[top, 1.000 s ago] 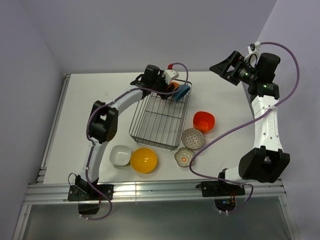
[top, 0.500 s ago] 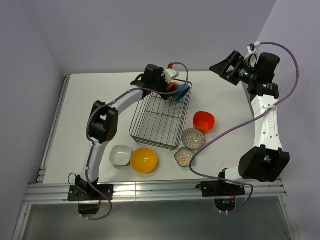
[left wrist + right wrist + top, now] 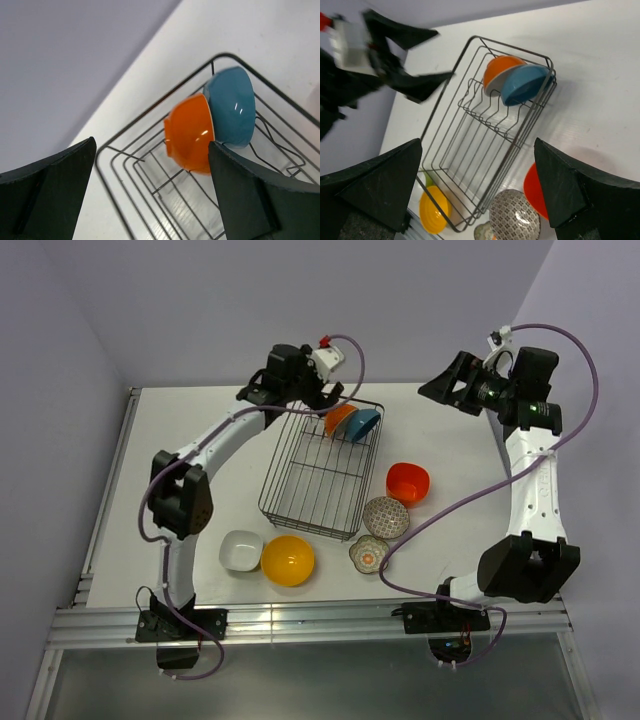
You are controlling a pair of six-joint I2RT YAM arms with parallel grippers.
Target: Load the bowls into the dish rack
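Note:
The left gripper moves back and down onto the white bowl's far rim (image 3: 233,533) next, since the bowl, still outside the rack (image 3: 300,502), lies below and back.
The dish rack (image 3: 300,502) is a dark wire basket in the middle of the table. An orange bowl (image 3: 339,418) and a blue bowl (image 3: 363,424) stand on edge side by side at its far end. They also show in the left wrist view as the orange bowl (image 3: 190,132) and the blue bowl (image 3: 230,112). My left gripper (image 3: 300,398) is open and empty, raised over the rack's far left corner (image 3: 150,165). My right gripper (image 3: 447,390) is open and empty, high above the far right. On the table lie red-orange (image 3: 408,481), grey patterned (image 3: 386,517), floral (image 3: 368,553), yellow (image 3: 288,560) and white (image 3: 241,550) bowls.
The right wrist view looks down on the rack (image 3: 470,145), with the yellow bowl (image 3: 434,210), the patterned bowl (image 3: 515,215) and the red-orange bowl (image 3: 537,192) by its near end. The wall rises just behind the table's far edge. A metal rail (image 3: 300,620) runs along the near edge.
My left gripper has drawn back up and to the left, away from the orange bowl, which stays standing in the rack beside the blue one. The right gripper has barely moved.

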